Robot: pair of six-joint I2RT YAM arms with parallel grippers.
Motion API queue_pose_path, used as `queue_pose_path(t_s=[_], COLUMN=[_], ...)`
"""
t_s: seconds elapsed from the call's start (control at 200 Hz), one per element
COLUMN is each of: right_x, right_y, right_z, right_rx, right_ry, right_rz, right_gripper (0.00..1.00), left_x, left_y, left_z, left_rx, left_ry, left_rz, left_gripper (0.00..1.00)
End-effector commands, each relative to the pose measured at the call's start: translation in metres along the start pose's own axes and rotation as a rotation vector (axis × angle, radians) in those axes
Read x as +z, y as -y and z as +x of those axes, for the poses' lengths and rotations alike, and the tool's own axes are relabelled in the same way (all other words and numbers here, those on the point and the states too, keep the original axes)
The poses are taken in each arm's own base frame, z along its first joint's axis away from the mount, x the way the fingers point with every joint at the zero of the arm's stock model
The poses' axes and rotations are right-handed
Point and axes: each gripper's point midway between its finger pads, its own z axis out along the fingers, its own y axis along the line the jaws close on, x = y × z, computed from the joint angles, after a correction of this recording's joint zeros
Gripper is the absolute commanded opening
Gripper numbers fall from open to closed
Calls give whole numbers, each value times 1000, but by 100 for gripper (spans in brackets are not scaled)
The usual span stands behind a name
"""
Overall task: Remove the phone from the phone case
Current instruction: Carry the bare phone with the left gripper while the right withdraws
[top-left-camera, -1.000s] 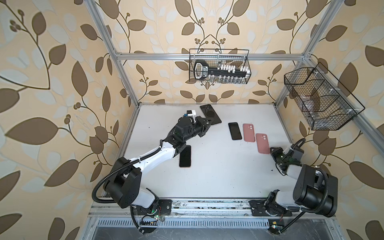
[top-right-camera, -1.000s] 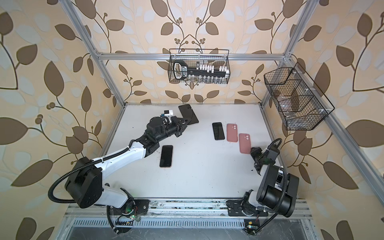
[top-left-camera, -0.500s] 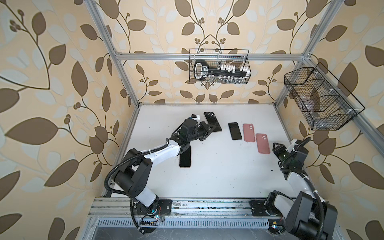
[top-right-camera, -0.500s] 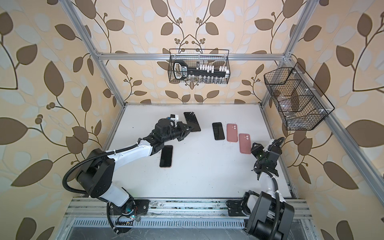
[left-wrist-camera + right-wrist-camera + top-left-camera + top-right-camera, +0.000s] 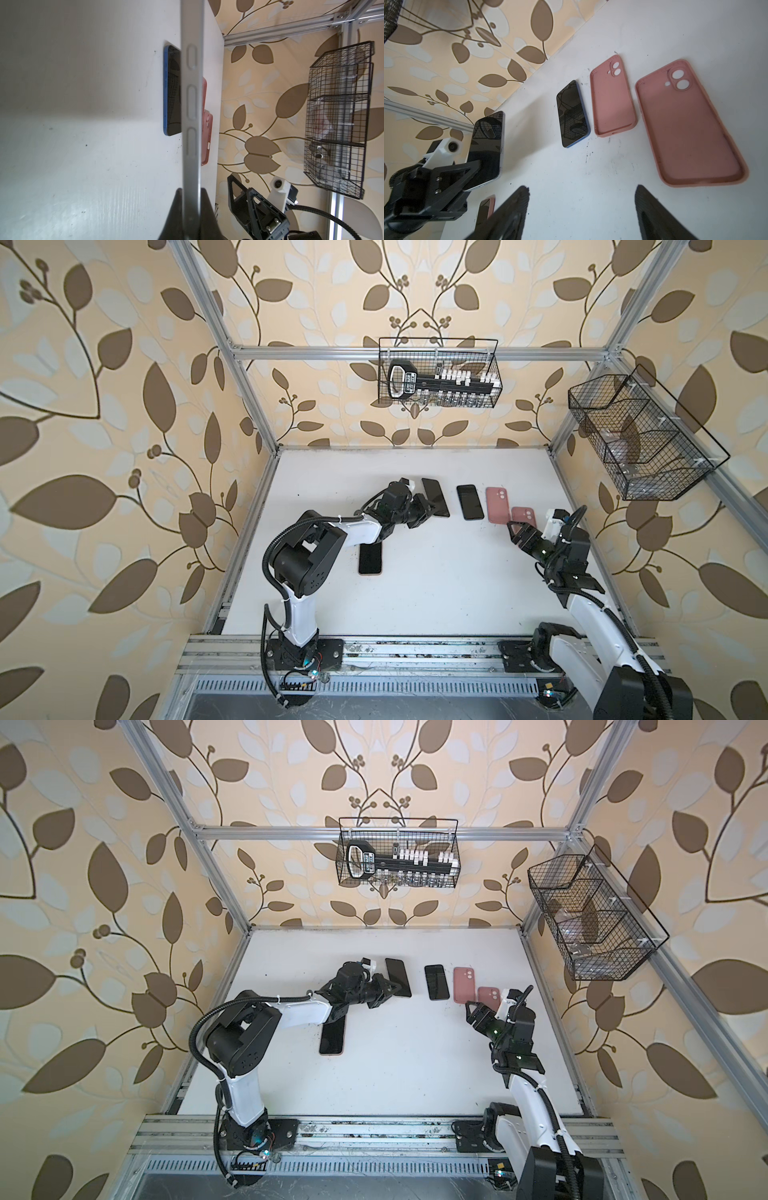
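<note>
I should lower my left gripper toward the bare blue phone next and let go of the held phone on the tabletop beside it, because that spot is clear.
My left gripper (image 5: 424,509) (image 5: 384,989) (image 5: 191,193) is shut on one end of a phone (image 5: 435,497) (image 5: 398,977) (image 5: 191,104) (image 5: 488,143) with a dark screen and a grey rim, held just off the white table (image 5: 436,593). That rim is the phone's own frame, not a phone case. A second phone sits in a pink case (image 5: 370,559) (image 5: 331,1039) under the left forearm. My right gripper (image 5: 515,531) (image 5: 471,1011) (image 5: 581,188) is open and empty, beside two empty pink cases.
A bare blue phone (image 5: 470,502) (image 5: 573,114) lies screen up beside the empty pink cases (image 5: 498,505) (image 5: 524,516) (image 5: 612,97) (image 5: 689,133). Wire baskets hang on the back wall (image 5: 438,373) and the right wall (image 5: 640,443).
The left gripper has carried its phone a little nearer and rightwards. The right arm has swung up and in towards the pink cases, and its jaws have opened wide.
</note>
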Motion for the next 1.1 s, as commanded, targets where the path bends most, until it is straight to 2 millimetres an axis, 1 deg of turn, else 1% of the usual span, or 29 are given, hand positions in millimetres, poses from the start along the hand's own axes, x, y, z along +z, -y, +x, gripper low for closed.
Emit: queue_pose_path(t_s=[0.0, 0.15, 0.25, 0.35, 0.575, 0.8, 1.095], right_x=[-7, -14, -17, -18, -21, -23, -26], right_y=[-7, -8, -4, 2, 14, 21, 28], right_z=[-1, 3, 6, 7, 10, 11, 10], right_rx=[-43, -50, -49, -37, -8, 11, 32], right_ry=[-9, -12, -18, -22, -22, -20, -15], right_rz=[-12, -30, -29, -32, -33, -36, -36], right_gripper=[81, 81, 81, 81, 81, 81, 82], left_x=[6, 26, 37, 46, 58, 73, 80], left_y=[64, 53, 42, 38, 25, 13, 1], left_z=[-4, 6, 7, 6, 3, -2, -9], left_rx=[144, 145, 142, 140, 156, 140, 119], left_ry=[8, -23, -32, -43, -47, -51, -36], left_rz=[174, 143, 124, 120, 73, 35, -5], left_gripper=[0, 0, 0, 0, 0, 0, 0])
